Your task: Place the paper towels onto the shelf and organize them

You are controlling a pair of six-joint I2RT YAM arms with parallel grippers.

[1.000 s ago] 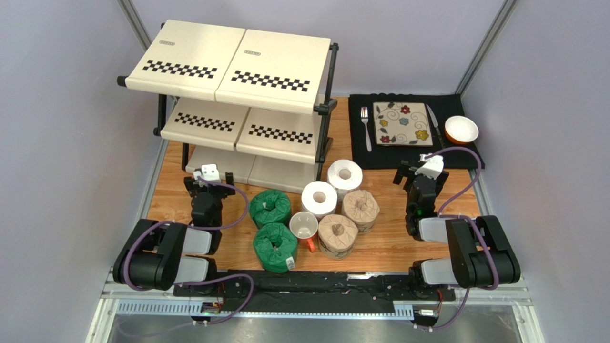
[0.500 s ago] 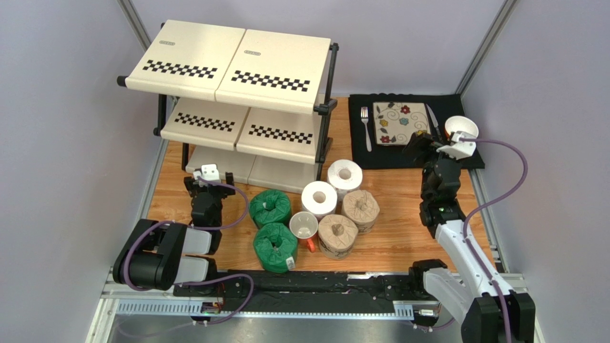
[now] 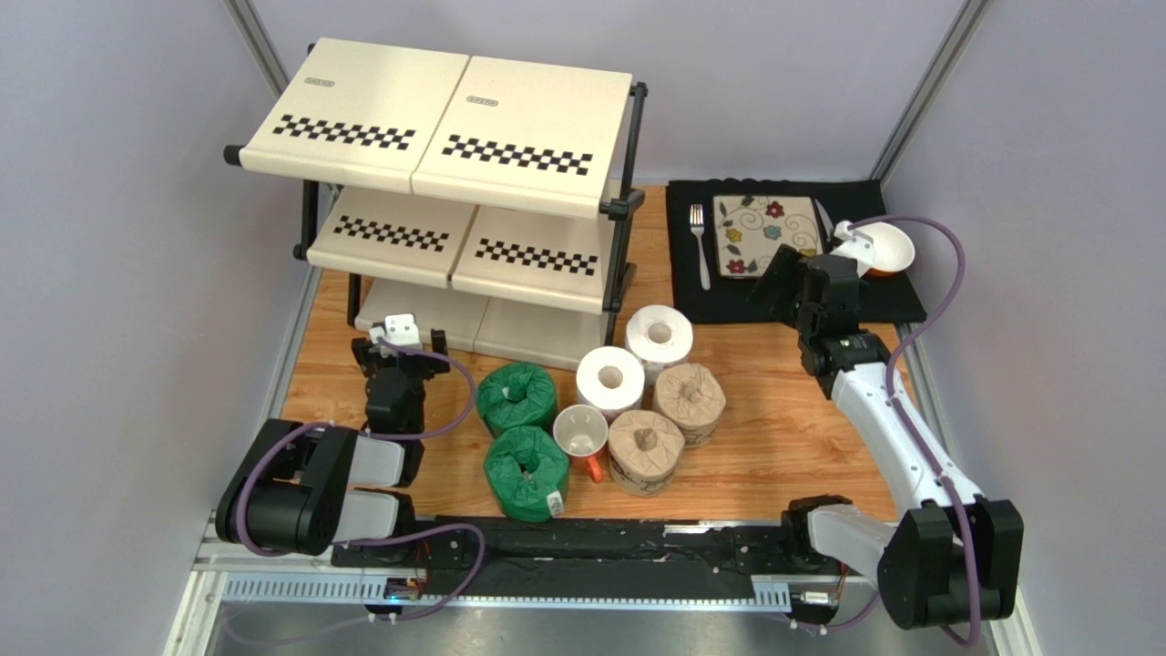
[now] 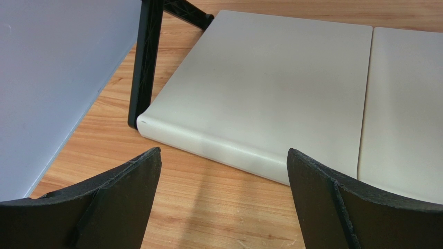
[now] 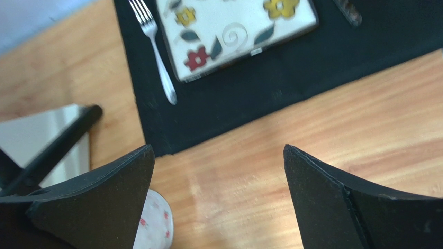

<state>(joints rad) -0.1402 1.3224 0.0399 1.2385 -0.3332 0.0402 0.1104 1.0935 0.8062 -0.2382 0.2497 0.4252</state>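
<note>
The white roll nearest the placemat has an open core. My right gripper will next move toward the roll and down to pinch the roll's rim on the placemat side.
Six paper towels stand grouped on the wooden table: two white floral rolls (image 3: 658,334) (image 3: 609,379), two green rolls (image 3: 516,397) (image 3: 526,468) and two tan rolls (image 3: 689,397) (image 3: 645,451). The shelf (image 3: 452,137) stands at the back left, and its lowest tier (image 4: 270,88) fills the left wrist view. My left gripper (image 3: 400,342) (image 4: 223,151) is open just in front of that tier, holding nothing. My right gripper (image 3: 778,284) (image 5: 217,148) is open and raised over the placemat's near edge, right of the rolls. One white roll (image 5: 153,225) shows beside its left finger.
A white mug with a red handle (image 3: 582,433) sits among the rolls. The black placemat (image 3: 739,290) at the back right carries a fork (image 3: 700,243), a floral plate (image 3: 769,235), a knife and an orange-rimmed bowl (image 3: 883,248). Grey walls enclose the table.
My right arm has stretched out from its folded pose toward the placemat, and its gripper has turned to the left. The left arm and all rolls are unmoved.
</note>
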